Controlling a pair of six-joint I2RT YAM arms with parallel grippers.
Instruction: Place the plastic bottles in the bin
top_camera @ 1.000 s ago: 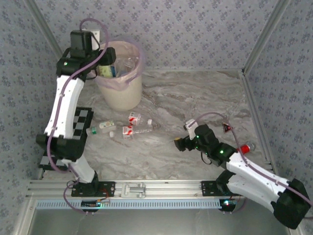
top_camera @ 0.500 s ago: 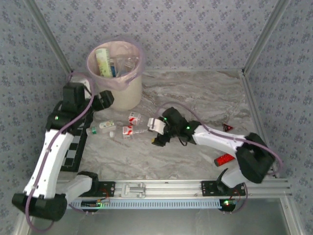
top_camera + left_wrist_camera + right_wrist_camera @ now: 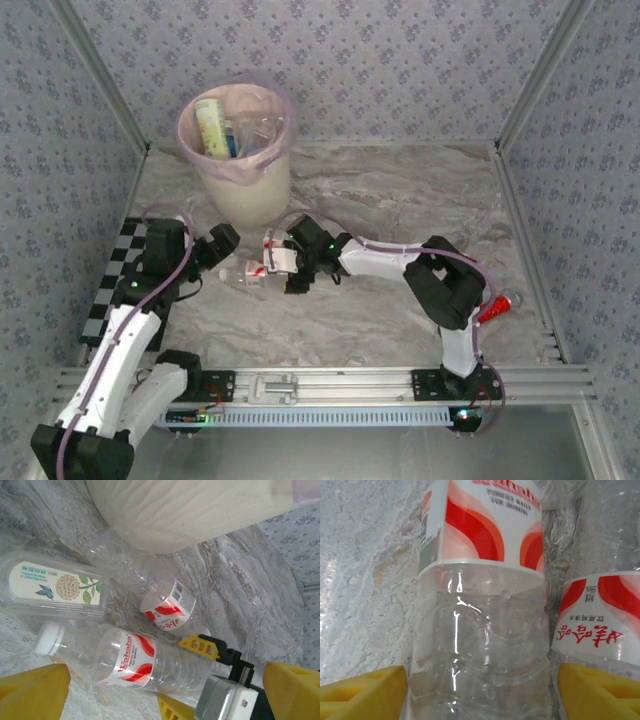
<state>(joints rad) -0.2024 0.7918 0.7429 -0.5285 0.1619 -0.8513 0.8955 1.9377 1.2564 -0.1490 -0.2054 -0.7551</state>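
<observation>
The Wahaha bottle's cap end point(image 3: 56, 640) lies free beside the right gripper. My left gripper will swing and turn toward the right gripper next and close on that end.
Three plastic bottles lie on the marble table below the bin point(image 3: 243, 195). One has a green-and-white label point(image 3: 55, 584), one a red-white label point(image 3: 167, 607), and a Wahaha bottle point(image 3: 132, 664) has a white cap. My right gripper point(image 3: 480, 692) straddles the Wahaha bottle point(image 3: 480, 645), a yellow finger close along each side; the bottle still rests on the table. In the top view the right gripper point(image 3: 287, 268) is at that bottle point(image 3: 245, 274). My left gripper point(image 3: 222, 240) hovers above the same pile, wide open and holding nothing. More bottles point(image 3: 212, 125) stand inside the bin.
A red cylinder point(image 3: 497, 305) lies by the right arm's elbow. A checkerboard strip point(image 3: 112, 280) lies along the left wall. Patterned walls close in the table on three sides, and an aluminium rail point(image 3: 330, 382) runs along the front.
The left arm came partway down from above the bin toward the table and opened; a pale bottle now stands in the bin. The right arm reached left to the pile, its jaws narrowing around the Wahaha bottle.
</observation>
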